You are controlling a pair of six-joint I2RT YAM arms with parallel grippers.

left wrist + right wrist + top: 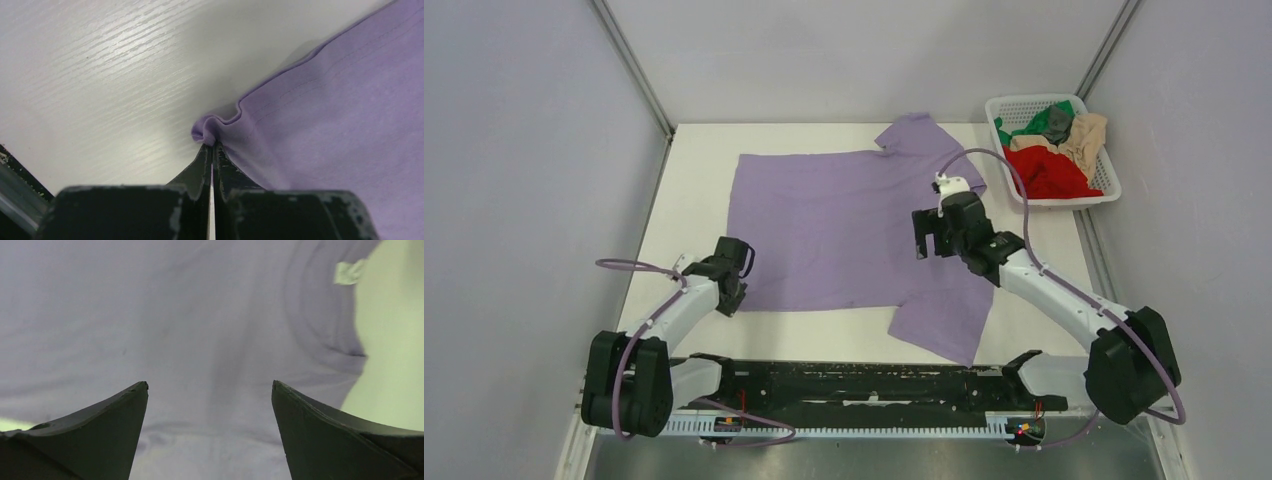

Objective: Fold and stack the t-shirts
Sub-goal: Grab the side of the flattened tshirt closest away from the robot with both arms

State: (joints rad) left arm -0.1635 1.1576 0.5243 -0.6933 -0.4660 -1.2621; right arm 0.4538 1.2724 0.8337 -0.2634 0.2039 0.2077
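Note:
My right gripper will move back and down onto the sleeve's outer hem [936, 351] and close there, because the near sleeve sticks out past the shirt's side.
A lavender t-shirt [844, 230] lies spread flat on the white table [694, 200], collar toward the right. My left gripper [734, 298] is at its near-left corner. In the left wrist view this gripper [212, 144] is shut on a small bunched pinch of the lavender t-shirt's hem [207, 129]. My right gripper [932, 243] hovers over the shirt's right part, close to the collar. Seen from the right wrist, it [210, 385] stands wide open with nothing between its fingers, the lavender cloth [150, 325] below and the collar [320, 325] at the upper right.
A white lattice basket [1112, 194] stands at the back right corner. It holds a red t-shirt [1054, 175], a beige one [1086, 135], a green one [1022, 125] and a dark grey one [1056, 122], all crumpled. Grey walls close in the table.

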